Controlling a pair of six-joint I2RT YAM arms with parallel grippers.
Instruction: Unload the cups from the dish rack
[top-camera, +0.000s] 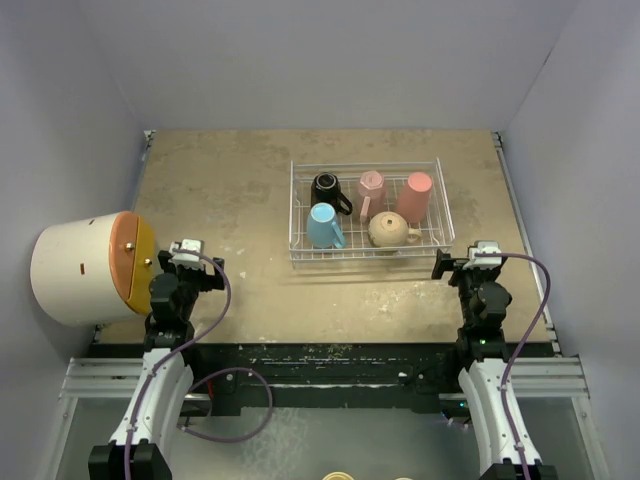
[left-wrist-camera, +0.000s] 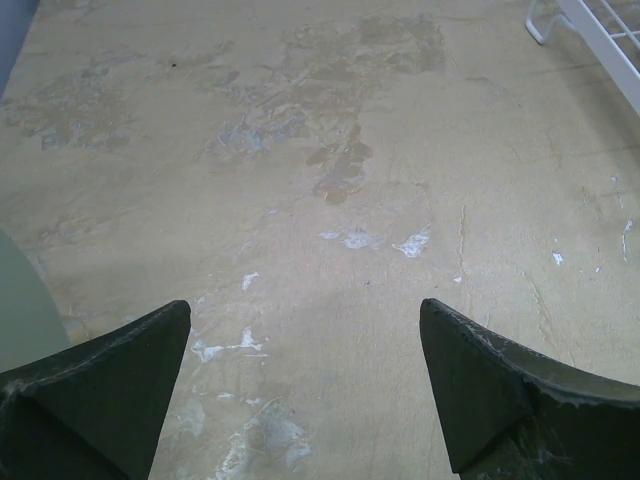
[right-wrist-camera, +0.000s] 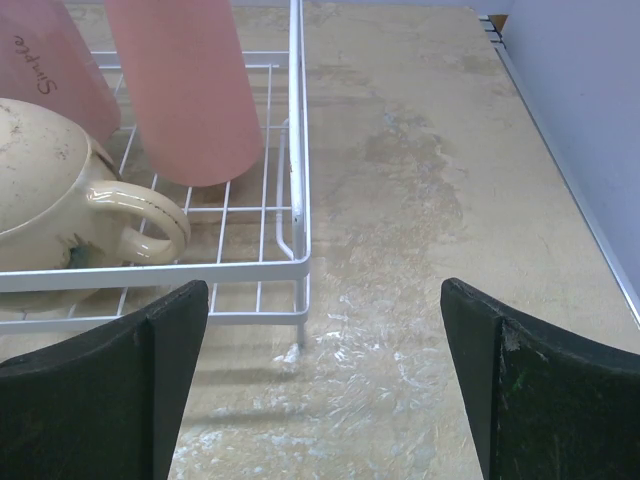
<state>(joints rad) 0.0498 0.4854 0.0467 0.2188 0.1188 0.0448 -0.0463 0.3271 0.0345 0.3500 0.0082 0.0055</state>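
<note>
My right gripper will next swing to the left in the top view over the rack (top-camera: 298, 205), turning and lowering onto the light blue mug's handle (top-camera: 339, 238), because it sticks out clear.
The white wire dish rack (top-camera: 298, 205) stands on the table right of centre. In it are a black mug (top-camera: 327, 189), a light blue mug (top-camera: 323, 226), a pale pink mug (top-camera: 370, 188), a coral tumbler (top-camera: 414, 196) and a rounded tan mug (top-camera: 388, 230). My left gripper (top-camera: 187, 249) is open and empty, well left of the rack. My right gripper (top-camera: 483, 250) is open and empty, just right of the rack's near right corner (right-wrist-camera: 301, 250). The right wrist view shows the tan mug (right-wrist-camera: 50, 190), the coral tumbler (right-wrist-camera: 185, 85) and the pink mug (right-wrist-camera: 45, 60).
A big white cylinder with an orange face (top-camera: 85, 268) lies at the table's left edge, close to my left arm. Grey walls close in the table at the back and both sides. The rack's corner shows in the left wrist view (left-wrist-camera: 590, 35).
</note>
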